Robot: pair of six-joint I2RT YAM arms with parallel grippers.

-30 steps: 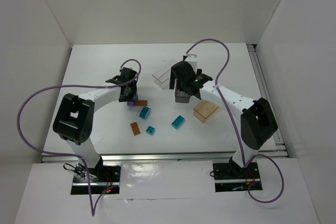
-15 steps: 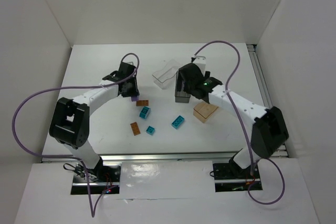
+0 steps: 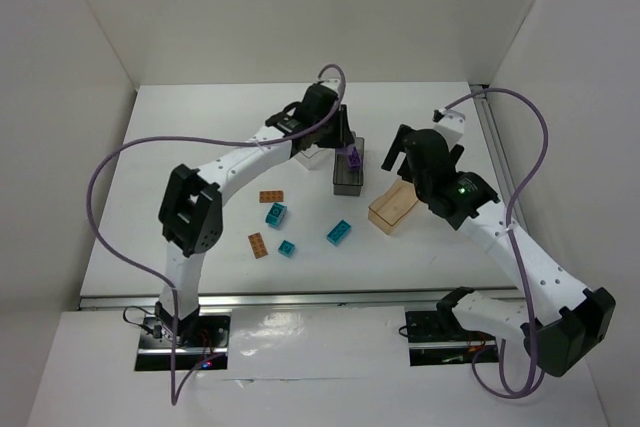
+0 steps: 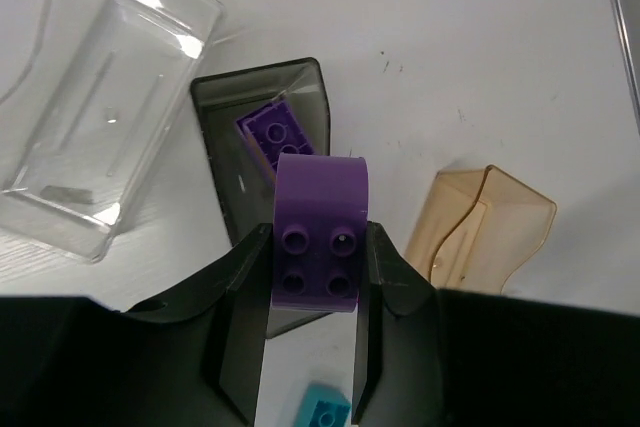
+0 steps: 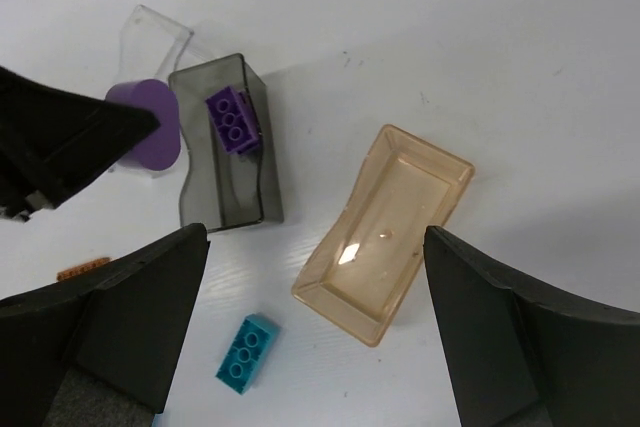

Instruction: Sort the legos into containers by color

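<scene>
The teal-blue lego by the tan tray slants below and back of my right gripper's open fingers, so next I will move them back and down and turn them across it.
My left gripper point(image 3: 352, 154) is shut on a purple lego point(image 4: 320, 232) and holds it above the far end of the dark smoky-grey tray point(image 3: 346, 183). One purple lego point(image 4: 275, 132) lies inside that tray point(image 4: 213, 142). My right gripper point(image 5: 315, 337) is open and empty, high over the tan tray point(image 5: 385, 232). The clear tray point(image 4: 100, 117) lies empty, left of the dark one. Three teal legos point(image 3: 276, 214) point(image 3: 287, 248) point(image 3: 339, 233) and two orange-brown legos point(image 3: 270, 197) point(image 3: 258, 245) lie loose on the table.
The three trays stand close together in the middle of the white table point(image 3: 180, 147). The left arm reaches across the table from the left over the clear tray. White walls close in the back and both sides.
My left gripper has carried a purple lego from the loose pile rightward to above the dark tray. My right gripper has pulled back from the dark tray to over the tan tray.
</scene>
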